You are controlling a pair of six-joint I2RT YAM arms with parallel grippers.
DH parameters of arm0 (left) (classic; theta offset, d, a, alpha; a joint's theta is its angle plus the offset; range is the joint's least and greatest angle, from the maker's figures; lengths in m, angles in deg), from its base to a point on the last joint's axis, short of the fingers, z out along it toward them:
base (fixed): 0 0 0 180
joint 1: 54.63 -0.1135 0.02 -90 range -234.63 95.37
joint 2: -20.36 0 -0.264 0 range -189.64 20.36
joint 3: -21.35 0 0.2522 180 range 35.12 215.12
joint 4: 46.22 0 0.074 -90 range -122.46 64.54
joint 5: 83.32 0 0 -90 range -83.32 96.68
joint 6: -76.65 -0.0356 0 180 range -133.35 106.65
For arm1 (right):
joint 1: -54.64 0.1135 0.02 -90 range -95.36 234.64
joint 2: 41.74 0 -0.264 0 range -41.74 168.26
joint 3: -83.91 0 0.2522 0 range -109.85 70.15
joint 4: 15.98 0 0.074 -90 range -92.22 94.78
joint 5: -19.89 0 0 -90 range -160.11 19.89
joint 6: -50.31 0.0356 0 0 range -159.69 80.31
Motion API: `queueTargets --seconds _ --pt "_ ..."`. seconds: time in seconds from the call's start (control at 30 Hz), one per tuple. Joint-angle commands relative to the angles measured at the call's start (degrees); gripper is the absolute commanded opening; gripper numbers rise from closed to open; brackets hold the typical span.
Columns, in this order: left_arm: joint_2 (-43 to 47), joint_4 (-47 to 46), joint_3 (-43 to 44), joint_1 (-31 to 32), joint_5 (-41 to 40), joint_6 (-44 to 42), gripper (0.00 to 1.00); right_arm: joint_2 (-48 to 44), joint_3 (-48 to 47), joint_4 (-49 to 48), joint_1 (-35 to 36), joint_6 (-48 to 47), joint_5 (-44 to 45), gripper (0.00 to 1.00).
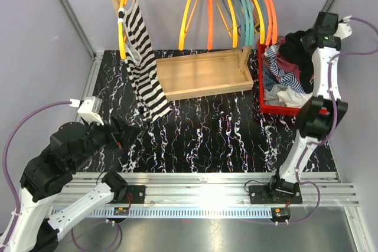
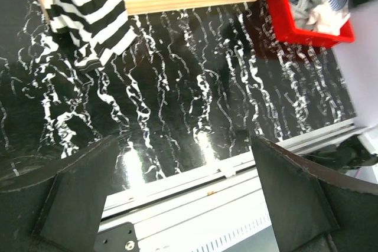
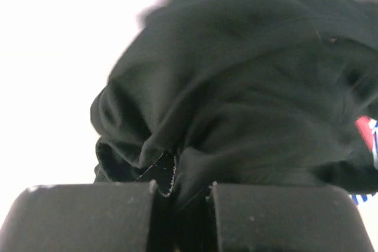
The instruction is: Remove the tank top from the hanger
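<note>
My left gripper will move up and outward to close on the near end of the yellow hanger, because that end sticks out uncovered by the striped cloth.
A black-and-white striped tank top (image 1: 142,69) hangs on a yellow hanger (image 1: 122,28) at the left end of the wooden rack; its hem shows in the left wrist view (image 2: 88,4). My left gripper (image 1: 121,134) is open and empty, high over the table's front left, well short of the top; its view (image 2: 186,193) shows the table and rail between the fingers. My right gripper (image 1: 307,39) is high at the right, shut on a black garment (image 1: 293,51) above the red basket. In the right wrist view the black cloth (image 3: 248,87) is pinched in the gripper (image 3: 180,205).
A red basket (image 1: 266,95) of clothes stands at the right, also in the left wrist view (image 2: 283,22). The rack's wooden tray base (image 1: 201,72) sits at the back. Several empty coloured hangers (image 1: 230,4) hang on the rail. A metal mounting rail (image 1: 201,181) runs along the near edge.
</note>
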Motion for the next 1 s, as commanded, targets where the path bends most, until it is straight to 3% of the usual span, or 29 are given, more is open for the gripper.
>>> queueTargets --seconds 0.0,0.03,0.1,0.17,0.3,0.33,0.4,0.53,0.67,0.8,0.97 --pt "0.92 -4.17 -1.12 -0.05 1.87 1.87 0.99 9.71 -2.53 7.71 -0.41 2.55 -2.93 0.00" --pt "0.84 -4.17 -1.12 -0.05 1.87 2.31 0.99 11.99 -2.36 12.00 -0.41 2.99 -0.66 0.00" --pt "0.92 -4.34 -1.38 -0.05 2.13 2.40 0.99 17.27 -1.92 14.40 -0.41 3.35 0.24 0.17" --pt "0.75 -4.69 -1.82 -0.05 2.92 2.49 0.99 20.09 -3.23 16.52 -0.50 2.91 -2.47 0.22" --pt "0.40 -5.40 -2.09 -0.05 4.42 2.14 0.99 21.17 -12.86 15.74 -0.59 1.24 -11.69 0.63" --pt "0.31 -5.57 -1.91 -0.05 4.59 1.88 0.99 20.46 -15.43 15.99 -0.59 1.15 -11.54 0.79" --pt "0.31 -5.49 -1.65 -0.05 4.33 1.87 0.99 16.87 -21.30 16.00 -0.67 0.98 -10.05 1.00" --pt "1.01 -5.40 -0.68 -0.05 3.98 1.09 0.99 5.54 -22.05 16.34 -0.76 0.80 -2.50 1.00" --pt "0.58 -5.40 1.25 -0.05 5.30 -0.23 0.99 -13.23 -11.35 12.32 -1.12 -3.57 -1.68 1.00" --pt "-2.49 -4.43 8.35 -0.05 2.85 -2.08 0.99 -29.79 5.94 4.68 -1.12 -6.76 -12.98 1.00" --pt "-15.83 -0.49 28.20 -0.05 -10.33 -9.19 0.99 -46.40 21.43 -1.93 -1.03 -6.06 -33.29 1.00"
